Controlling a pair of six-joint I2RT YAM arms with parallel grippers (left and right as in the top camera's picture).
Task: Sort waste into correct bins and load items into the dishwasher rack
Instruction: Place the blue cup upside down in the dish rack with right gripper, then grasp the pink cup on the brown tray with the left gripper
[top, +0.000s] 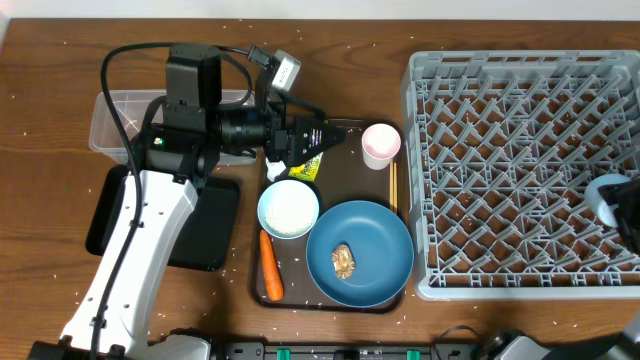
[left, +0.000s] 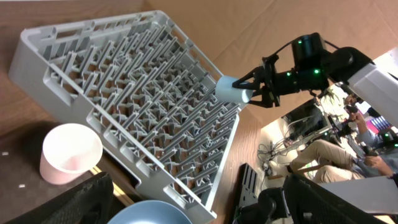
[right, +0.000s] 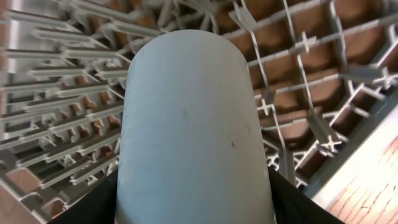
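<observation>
My right gripper will next lower the light blue cup onto the rack's empty wires at the side of the rack away from the tray (top: 330, 300). Then it will open.
My left gripper (top: 318, 134) is open above the back left of the brown serving tray (top: 330, 300), over a crumpled white napkin (top: 277, 166) and a yellow-green wrapper (top: 309, 166). On the tray are a white bowl of rice (top: 288, 209), an orange carrot (top: 270, 266), a blue plate (top: 372, 240) bearing a brown food lump (top: 343, 261), a pinkish cup (top: 381, 143) and chopsticks (top: 393, 186). My right gripper (top: 622, 205) is shut on the light blue cup (right: 193, 118), held over the right side of the grey dishwasher rack (top: 520, 170).
The clear tub (top: 115, 120) stands at the back left. The black tray (top: 210, 225) lies in front of it, partly under my left arm. In the left wrist view, people and equipment show beyond the table's near side.
</observation>
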